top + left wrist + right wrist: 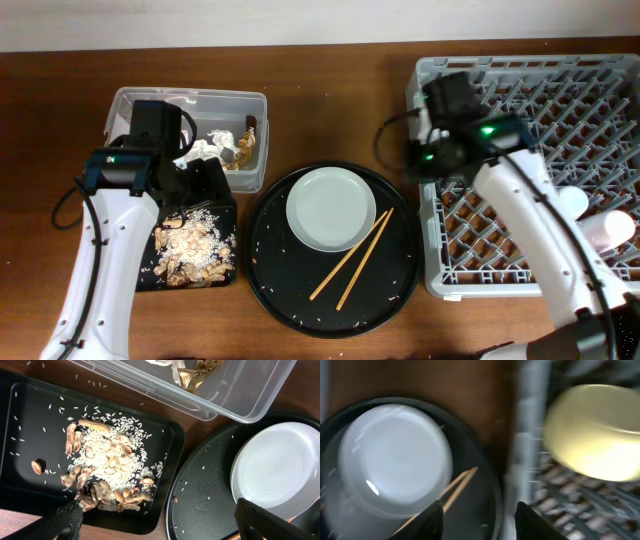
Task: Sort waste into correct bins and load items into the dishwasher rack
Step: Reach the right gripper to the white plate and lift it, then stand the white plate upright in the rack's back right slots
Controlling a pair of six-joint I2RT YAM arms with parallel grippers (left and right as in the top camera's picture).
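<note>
I will next move my right gripper down and across to the left in the overhead view, onto the plate's rack-side rim (pixel 373 207) (pixel 448 462), which is the nearest edge.
The clear tub (pixel 140 103) holds white tissue (pixel 218 138) and the brown-gold wrapper (pixel 192 375). The black rectangular tray (pixel 30 420) holds food scraps with rice (pixel 107 465). The grey-green plate (pixel 330 208) and wooden chopsticks (pixel 352 258) lie on a round black tray. My left gripper (pixel 160 517) is open and empty over the gap between the two trays. My right gripper (pixel 480 520) is open and empty over the left edge of the grey rack (pixel 560 110). The yellow bowl (pixel 592 432) sits in the rack. A pink cup (pixel 612 230) lies in the rack's right side.
The large round black tray (pixel 290 290) sits at centre front with stray rice grains on it. A pale round object (pixel 572 200) lies in the rack next to the pink cup. Brown tabletop shows between the tub and the rack.
</note>
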